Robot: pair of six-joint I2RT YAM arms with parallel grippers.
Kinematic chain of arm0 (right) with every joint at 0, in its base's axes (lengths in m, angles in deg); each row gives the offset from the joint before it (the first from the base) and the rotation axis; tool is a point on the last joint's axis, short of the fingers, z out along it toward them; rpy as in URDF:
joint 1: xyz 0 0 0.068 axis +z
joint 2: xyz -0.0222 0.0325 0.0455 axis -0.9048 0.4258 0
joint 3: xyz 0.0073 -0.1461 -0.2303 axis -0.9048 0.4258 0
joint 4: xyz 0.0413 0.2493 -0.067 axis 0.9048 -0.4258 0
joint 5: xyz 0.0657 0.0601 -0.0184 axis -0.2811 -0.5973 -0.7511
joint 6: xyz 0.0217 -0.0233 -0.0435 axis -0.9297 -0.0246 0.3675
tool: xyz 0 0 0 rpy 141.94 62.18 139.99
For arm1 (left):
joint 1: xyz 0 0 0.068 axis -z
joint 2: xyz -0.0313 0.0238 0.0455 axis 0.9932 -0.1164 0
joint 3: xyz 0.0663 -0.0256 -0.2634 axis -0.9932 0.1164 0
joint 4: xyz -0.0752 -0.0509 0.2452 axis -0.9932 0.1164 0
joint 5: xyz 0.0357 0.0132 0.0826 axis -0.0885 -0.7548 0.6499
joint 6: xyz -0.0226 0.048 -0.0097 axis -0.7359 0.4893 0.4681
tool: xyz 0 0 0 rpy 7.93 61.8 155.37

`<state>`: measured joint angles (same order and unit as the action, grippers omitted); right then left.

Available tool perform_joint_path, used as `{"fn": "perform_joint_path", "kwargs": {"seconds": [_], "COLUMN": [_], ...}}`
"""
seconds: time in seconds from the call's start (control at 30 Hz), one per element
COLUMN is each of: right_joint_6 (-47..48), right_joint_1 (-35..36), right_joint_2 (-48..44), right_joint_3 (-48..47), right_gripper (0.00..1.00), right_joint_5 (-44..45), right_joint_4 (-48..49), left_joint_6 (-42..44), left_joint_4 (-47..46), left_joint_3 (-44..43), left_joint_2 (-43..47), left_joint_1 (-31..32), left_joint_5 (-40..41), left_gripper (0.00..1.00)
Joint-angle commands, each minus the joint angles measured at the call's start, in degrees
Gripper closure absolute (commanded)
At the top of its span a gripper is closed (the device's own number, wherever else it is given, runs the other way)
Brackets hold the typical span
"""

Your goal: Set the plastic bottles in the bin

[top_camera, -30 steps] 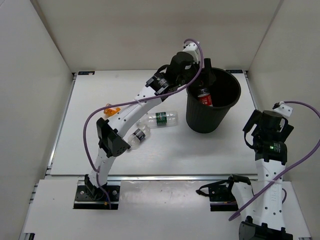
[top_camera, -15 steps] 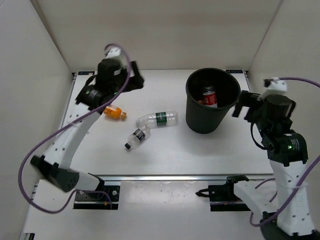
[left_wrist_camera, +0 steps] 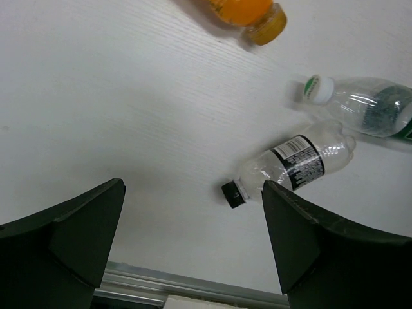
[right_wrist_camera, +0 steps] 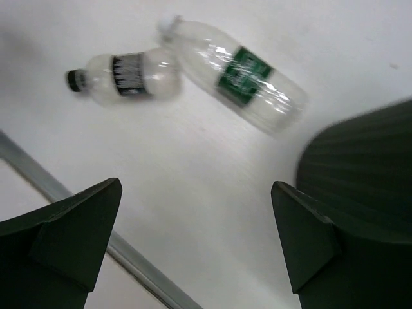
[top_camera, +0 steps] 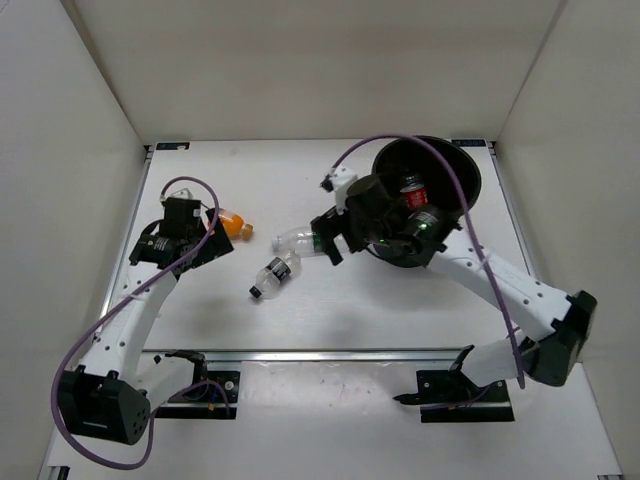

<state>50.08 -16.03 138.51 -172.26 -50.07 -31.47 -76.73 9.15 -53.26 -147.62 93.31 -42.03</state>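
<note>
Next I should move my right gripper left in the top view, lower it and turn it to straddle the black-cap bottle's label (top_camera: 279, 268) (right_wrist_camera: 129, 74), since the black-cap bottle lies sideways in the wrist view.
The black bin (top_camera: 462, 160) stands at the back right with a red-label bottle (top_camera: 412, 189) inside. On the table lie an orange bottle (top_camera: 233, 225), a clear green-label bottle (top_camera: 298, 240) and a clear black-cap bottle (top_camera: 272, 275). My left gripper (top_camera: 203, 247) is open and empty, just left of the orange bottle. Its wrist view shows the orange bottle (left_wrist_camera: 250, 13), the green-label bottle (left_wrist_camera: 364, 104) and the black-cap bottle (left_wrist_camera: 293, 165) beyond the gripper (left_wrist_camera: 193, 215). My right gripper (top_camera: 334, 238) is open and empty over the green-label bottle's right end (right_wrist_camera: 239, 80), beside the bin wall (right_wrist_camera: 370, 154).
White walls close in the table on the left, back and right. A metal rail (top_camera: 330, 353) runs along the near table edge. The right arm (top_camera: 500, 285) stretches across in front of the bin, and its cable arcs over the bin.
The left gripper has come down from the bin to beside the orange bottle. The right arm has swung from the bin's right side to its left, over the green-label bottle. The bottles lie still.
</note>
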Motion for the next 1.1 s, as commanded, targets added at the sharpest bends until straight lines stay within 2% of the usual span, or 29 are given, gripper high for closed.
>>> {"fn": "perform_joint_path", "kwargs": {"seconds": [0.0,0.1,0.13,0.27,0.33,0.4,0.6,0.77,0.87,1.0,1.07], "right_joint_6": [-1.2,-16.4,-20.8,-32.8,-36.4,-37.7,-44.8,-47.9,-52.0,-54.8,-55.4], "right_joint_1": [3.4,3.4,5.3,10.9,11.4,12.0,14.5,13.8,12.8,14.8,14.7], "right_joint_2": [7.4,15.0,15.4,21.6,25.6,27.5,30.8,35.5,38.1,39.8,40.4], "right_joint_3": [-2.3,-7.1,-6.7,-6.4,-6.8,-6.7,-5.3,-7.3,-9.1,-8.3,-8.6], "right_gripper": [0.01,0.04,0.03,0.01,0.02,0.01,0.01,0.02,0.03,0.03,0.04], "right_joint_5": [-3.7,-0.4,4.2,19.2,21.7,22.1,26.5,25.4,23.8,25.3,25.5], "right_joint_4": [6.9,6.3,7.3,11.5,13.0,14.6,19.9,24.3,22.2,20.7,20.3], "left_joint_6": [-2.4,-4.7,-4.5,-3.2,-3.2,-4.8,-3.0,-5.3,-6.8,-7.2,-6.5], "left_joint_4": [2.0,4.7,5.1,8.3,10.5,12.5,18.8,18.2,18.2,19.7,19.7], "left_joint_3": [1.9,2.8,3.1,2.2,0.5,0.4,-0.2,1.5,2.0,0.3,0.3], "left_joint_2": [4.0,5.9,6.4,9.0,11.9,15.2,17.9,22.3,24.7,24.1,24.5], "left_joint_1": [-1.5,-1.7,-2.0,-2.7,-1.4,1.1,1.1,4.1,6.0,8.0,8.2], "left_joint_5": [2.2,6.9,7.7,9.0,8.1,9.0,11.4,6.2,6.5,9.1,7.8], "left_gripper": [0.02,0.01,0.02,0.01,0.02,0.01,0.01,0.01,0.01,0.02,0.02]}}
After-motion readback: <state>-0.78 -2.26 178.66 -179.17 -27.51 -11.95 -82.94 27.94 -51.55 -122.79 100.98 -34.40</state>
